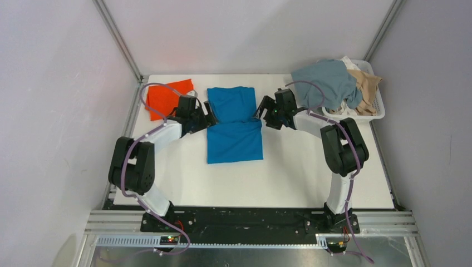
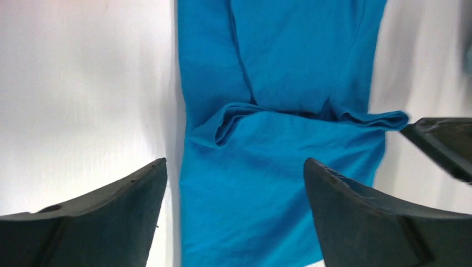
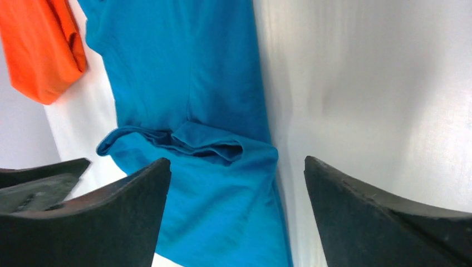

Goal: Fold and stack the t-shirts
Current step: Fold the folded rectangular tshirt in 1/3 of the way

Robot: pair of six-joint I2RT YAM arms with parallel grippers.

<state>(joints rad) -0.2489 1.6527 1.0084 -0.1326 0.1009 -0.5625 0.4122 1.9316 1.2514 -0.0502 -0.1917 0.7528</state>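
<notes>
Next, my left gripper moves back along the royal blue t-shirt's edge and down onto that edge's near corner (image 1: 209, 161), because its open fingers hover by the fold.
The royal blue t-shirt (image 1: 235, 125) lies flat mid-table, folded narrow, with a cross fold halfway along; it also shows in the left wrist view (image 2: 278, 167) and the right wrist view (image 3: 189, 111). My left gripper (image 1: 210, 118) hovers at its left edge by the fold, open and empty (image 2: 234, 222). My right gripper (image 1: 260, 110) hovers at its right edge by the fold, open and empty (image 3: 236, 222). The orange-red t-shirt (image 1: 165, 97) lies folded at the back left (image 3: 44, 47). A grey-blue t-shirt (image 1: 325, 82) and a tan t-shirt (image 1: 367, 89) hang out of the basket.
The white slotted basket (image 1: 362, 117) stands at the back right corner. The white table (image 1: 250, 183) is bordered by metal frame rails and grey walls on both sides. The opposite gripper's finger shows at the edge of each wrist view.
</notes>
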